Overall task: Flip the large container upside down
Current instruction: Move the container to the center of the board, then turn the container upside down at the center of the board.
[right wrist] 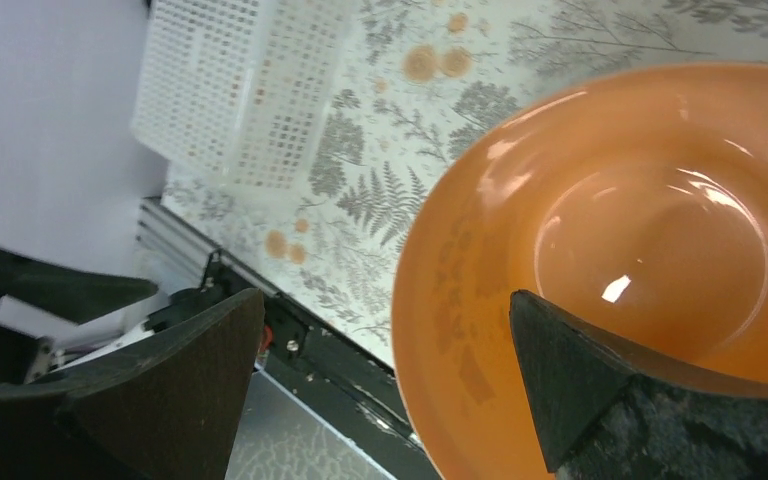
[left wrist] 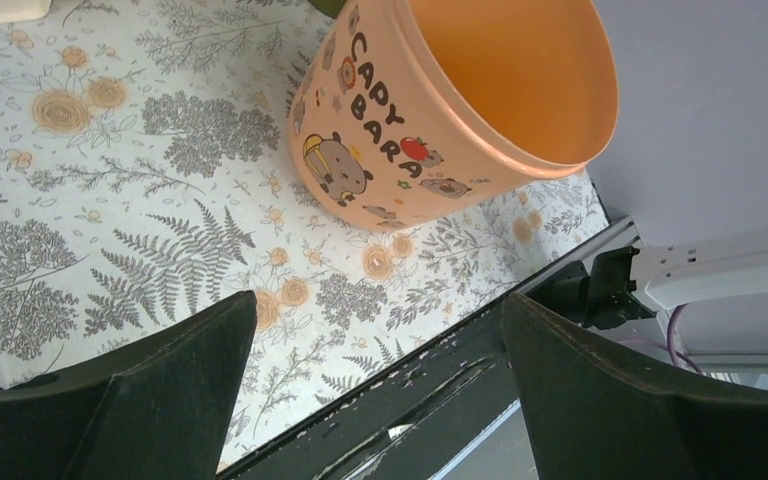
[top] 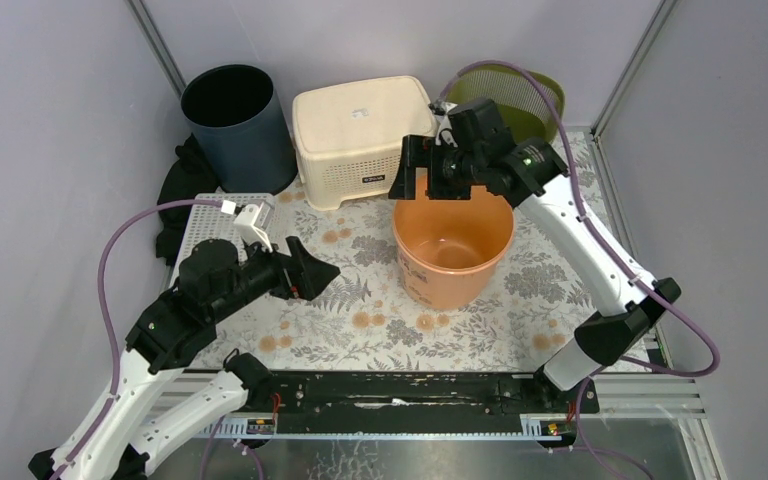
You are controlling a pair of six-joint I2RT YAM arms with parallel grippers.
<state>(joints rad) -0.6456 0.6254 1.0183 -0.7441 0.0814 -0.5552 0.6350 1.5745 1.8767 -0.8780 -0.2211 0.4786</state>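
Note:
My right gripper lowers its open fingers backward astride the bucket's thin rim facing my left gripper next and closes, since this rim lies below and back.
The large container is an orange bucket [top: 452, 255] printed with "CAPYBARA" [left wrist: 430, 130]. It stands upright, mouth up, in the middle of the floral mat. My right gripper [top: 438, 185] is open and hovers over the bucket's far-left rim. In the right wrist view [right wrist: 385, 330] one finger is over the bucket's inside [right wrist: 640, 230], the other is outside it, and the rim lies between them; contact cannot be told. My left gripper [top: 320, 275] is open and empty to the left of the bucket, a short gap away, pointing toward it [left wrist: 380, 330].
A dark grey bin [top: 238, 125], a cream plastic box [top: 360, 135] and a green item [top: 520, 95] stand along the back. A white perforated tray [top: 215, 225] lies at the left. A black rail [top: 400, 390] runs along the near edge. Walls close in both sides.

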